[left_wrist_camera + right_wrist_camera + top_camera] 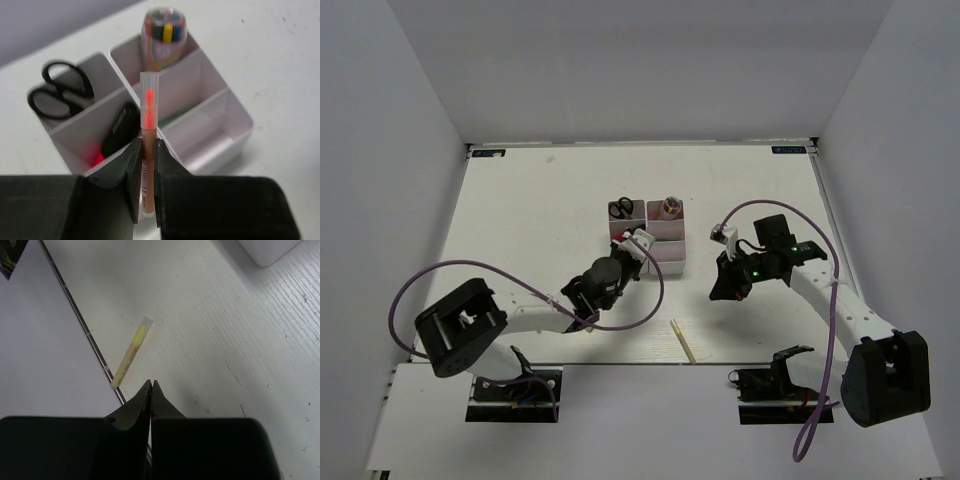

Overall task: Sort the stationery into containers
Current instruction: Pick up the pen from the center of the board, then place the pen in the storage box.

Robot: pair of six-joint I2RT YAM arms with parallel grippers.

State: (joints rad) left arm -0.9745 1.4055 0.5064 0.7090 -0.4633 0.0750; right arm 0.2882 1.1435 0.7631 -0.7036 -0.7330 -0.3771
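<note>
My left gripper will go down next and move the pink pen toward the scissors' column, down over its near bin.
The white bins (665, 262) stand mid-table, and they also show in the left wrist view (225, 125). Black scissors (620, 209) (60, 92) stand in the far left bin. A bundle of markers (671, 207) (164, 35) stands in the far right bin. A black item (120, 130) sits in the middle left bin. My left gripper (636, 246) (148, 142) is shut on a thin pink pen (148, 107), held upright over the near wall between the two bin columns. My right gripper (725, 290) (151, 385) is shut and empty, right of the bins. A tan pen (682, 341) (131, 352) lies on the table.
The tan pen lies close to the table's near edge (95, 347), between the two arms. A bin corner (265, 250) shows at the top of the right wrist view. Purple cables (420, 280) loop beside each arm.
</note>
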